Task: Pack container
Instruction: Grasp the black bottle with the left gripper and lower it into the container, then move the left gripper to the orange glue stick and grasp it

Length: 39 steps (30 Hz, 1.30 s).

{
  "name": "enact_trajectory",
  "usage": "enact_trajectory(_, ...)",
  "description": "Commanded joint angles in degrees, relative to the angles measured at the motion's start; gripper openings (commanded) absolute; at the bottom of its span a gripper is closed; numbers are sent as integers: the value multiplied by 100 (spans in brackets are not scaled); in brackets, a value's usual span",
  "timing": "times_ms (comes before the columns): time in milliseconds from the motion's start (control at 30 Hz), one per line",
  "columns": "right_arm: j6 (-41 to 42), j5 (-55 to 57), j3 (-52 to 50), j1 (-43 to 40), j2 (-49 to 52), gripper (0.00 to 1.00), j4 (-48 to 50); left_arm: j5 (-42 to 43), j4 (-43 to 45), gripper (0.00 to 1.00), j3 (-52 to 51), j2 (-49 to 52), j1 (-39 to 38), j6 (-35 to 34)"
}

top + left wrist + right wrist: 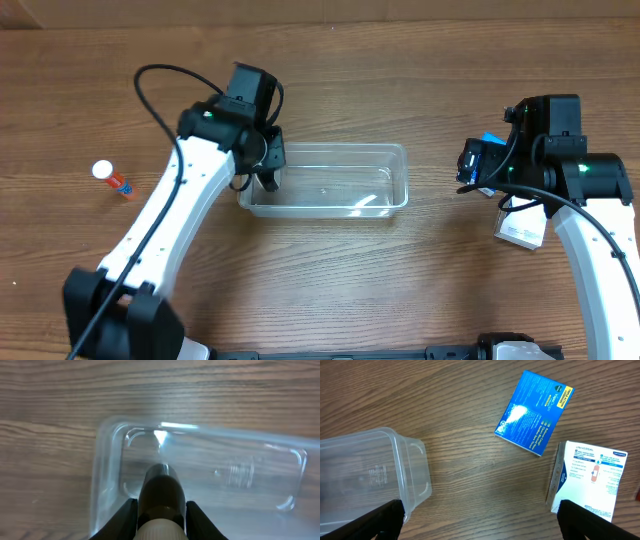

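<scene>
My left gripper is above the empty bottom of the container at the clear container's end nearest the glue stick, so next it needs to lower in there and release the dark bottle.
The clear container lies on the wood table at the middle; it also shows in the left wrist view and the right wrist view. It looks empty. My left gripper hangs over the container's left end, shut on a dark bottle with a white ribbed cap. My right gripper is open and empty, to the right of the container, above bare table.
A blue box and a white bandage box lie right of the container; both are partly under my right arm in the overhead view, the blue box and the white box. A glue stick with white cap lies far left.
</scene>
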Motion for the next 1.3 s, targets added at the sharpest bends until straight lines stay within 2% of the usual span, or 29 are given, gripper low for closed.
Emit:
enact_trajectory(0, -15, -13, 181, 20, -22, 100, 26, -431, 374, 4, -39, 566, -4, -358)
enact_trajectory(133, -15, -13, 181, 20, -22, 100, 28, -505, 667, 6, -39, 1097, -2, -378)
enact_trajectory(300, -15, -11, 181, 20, -22, 100, 31, -807, 713, 11, -39, 1141, -2, -376)
enact_trajectory(367, -15, -11, 181, 20, -22, 100, 31, -802, 713, 39, -39, 1141, -4, -374)
enact_trajectory(400, -15, -11, 181, 20, -22, 100, 28, -804, 715, 50, -39, 1141, -4, -374)
enact_trajectory(467, -15, -11, 181, 20, -22, 100, 28, -796, 717, 56, -37, 1141, -4, -367)
enact_trajectory(600, -15, -11, 181, 20, -22, 100, 28, -715, 608, 57, 87, 1051, -4, -181)
enact_trajectory(733, -17, -11, 181, 20, -22, 100, 28, -1012, -127, 63, 999, 354, 0, -179)
enact_trajectory(767, -17, -11, 181, 20, -22, 100, 31, -1246, -332, 87, 1213, 142, 9, -179)
enact_trajectory(800, -15, -11, 181, 20, -22, 100, 31, -1561, -619, 100, 1438, -153, 63, -179)
enact_trajectory(900, -17, -11, 181, 20, -22, 100, 31, -1705, -1327, 100, 1558, -863, 723, -229)
enact_trajectory(967, -15, -11, 181, 20, -22, 100, 33, -1698, -1766, 100, 1556, -1167, 1644, -240)
enact_trajectory(1067, -15, -13, 181, 20, -22, 100, 31, -820, -1840, 100, 1421, -1019, 3427, 293)
enact_trajectory(1100, -15, -13, 181, 20, -22, 100, 31, -573, -1770, 100, 1338, -861, 3788, 404)
enact_trajectory(1167, -15, -13, 181, 20, -22, 100, 31, -238, -1550, 100, 1180, -474, 4175, 625)
enact_trajectory(1267, -15, -15, 181, 20, -22, 100, 28, -197, -1447, 100, 1180, 282, 4245, 726)
